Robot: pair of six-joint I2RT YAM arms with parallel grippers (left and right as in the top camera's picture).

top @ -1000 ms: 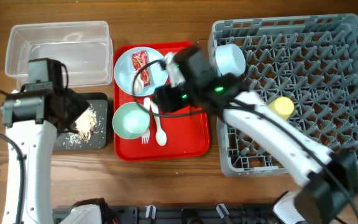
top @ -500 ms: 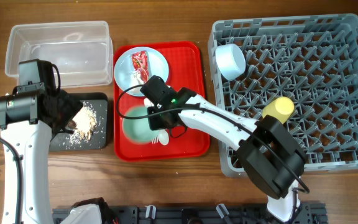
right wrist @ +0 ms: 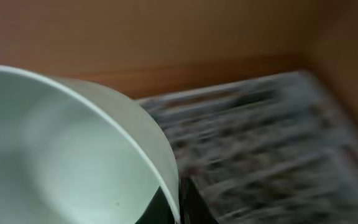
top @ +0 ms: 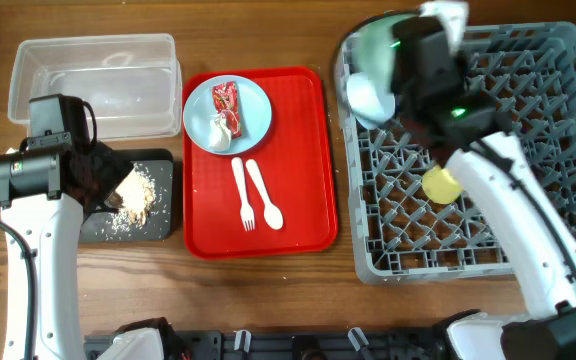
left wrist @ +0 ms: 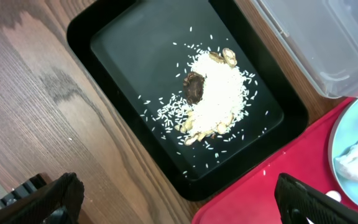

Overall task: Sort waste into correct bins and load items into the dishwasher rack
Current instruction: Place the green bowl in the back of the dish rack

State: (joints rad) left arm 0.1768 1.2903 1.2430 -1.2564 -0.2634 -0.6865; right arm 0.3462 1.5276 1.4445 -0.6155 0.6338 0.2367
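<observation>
Next, my right gripper moves past the pale bluish-white cup, which takes the rack's corner below. Then it tilts the bowl on edge and lowers into the rack's far slots (top: 491,66) (right wrist: 241,118).
My right gripper (top: 393,58) is shut on the rim of the pale green bowl (top: 371,45) and holds it above the far left corner of the grey dishwasher rack (top: 528,130). In the right wrist view the bowl (right wrist: 61,155) fills the left, its rim pinched in the gripper (right wrist: 178,202). A yellow cup (top: 440,184) lies in the rack. The light blue plate (top: 251,112) on the red tray holds the red wrapper (top: 225,97) and white tissue (top: 218,130). Fork (top: 241,195) and spoon (top: 265,198) lie beside each other. My left gripper (left wrist: 179,199) hangs open over the black tray (left wrist: 123,37) of food scraps (left wrist: 213,99).
The clear tub (top: 93,75) stands behind the black tray (top: 163,165). The red serving tray (top: 303,150) lies between the bins and the rack. A pale bluish-white cup (top: 368,97) lies on its side in the rack under the green bowl.
My right arm has taken the pale green bowl off the red tray and swung it right, over the rack's far left corner. The left arm has hardly moved.
</observation>
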